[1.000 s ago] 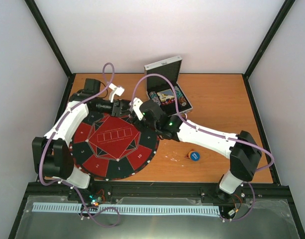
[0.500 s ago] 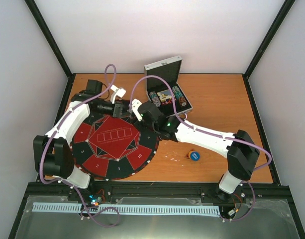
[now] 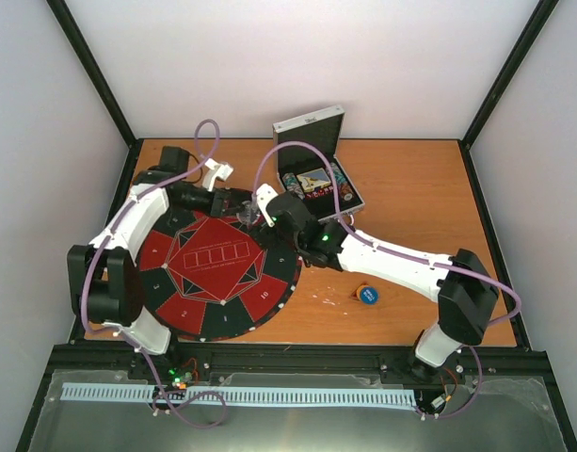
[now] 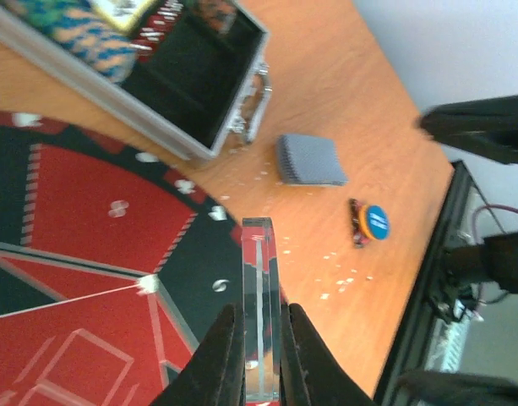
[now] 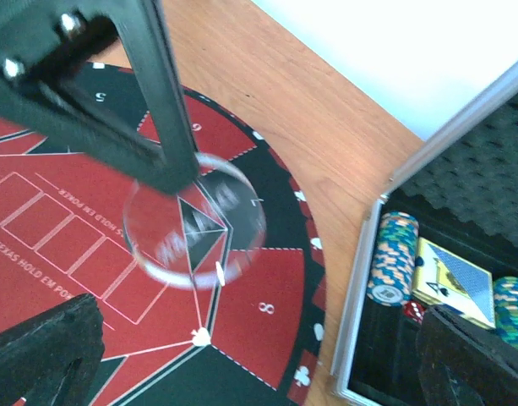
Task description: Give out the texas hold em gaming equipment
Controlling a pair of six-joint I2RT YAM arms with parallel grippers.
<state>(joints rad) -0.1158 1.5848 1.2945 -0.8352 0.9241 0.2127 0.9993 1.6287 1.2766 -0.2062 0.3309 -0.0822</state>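
I will next carry the disc across with my left gripper, lower it and release it, because the mat's bare dark section is below and to the gripper's left in the top view.
My left gripper [image 4: 260, 355] is shut on a clear disc [image 4: 260, 304], held edge-on above the far right part of the round mat [image 4: 64, 220]. In the right wrist view the clear disc [image 5: 195, 222] hangs from the left fingers [image 5: 161, 101] over the mat [image 5: 267, 338]. My right gripper [image 5: 259, 355] is open and empty, just right of the disc. In the top view both grippers, left [image 3: 233, 203] and right [image 3: 262, 209], meet at the mat's far edge. A grey-blue card deck [image 4: 311, 159] and a blue disc [image 4: 374, 222] lie on the table.
The open silver case [image 3: 312, 127] stands behind the right gripper, with stacks of poker chips [image 5: 392, 258] and a card pack [image 5: 453, 283] inside. The blue disc [image 3: 368, 295] lies right of the mat [image 3: 213, 273], just in front of the right forearm. Black frame rails border the table.
My left arm has shifted a little to the right and down, and has just closed on the clear disc. The right wrist has moved slightly to the right beside it.
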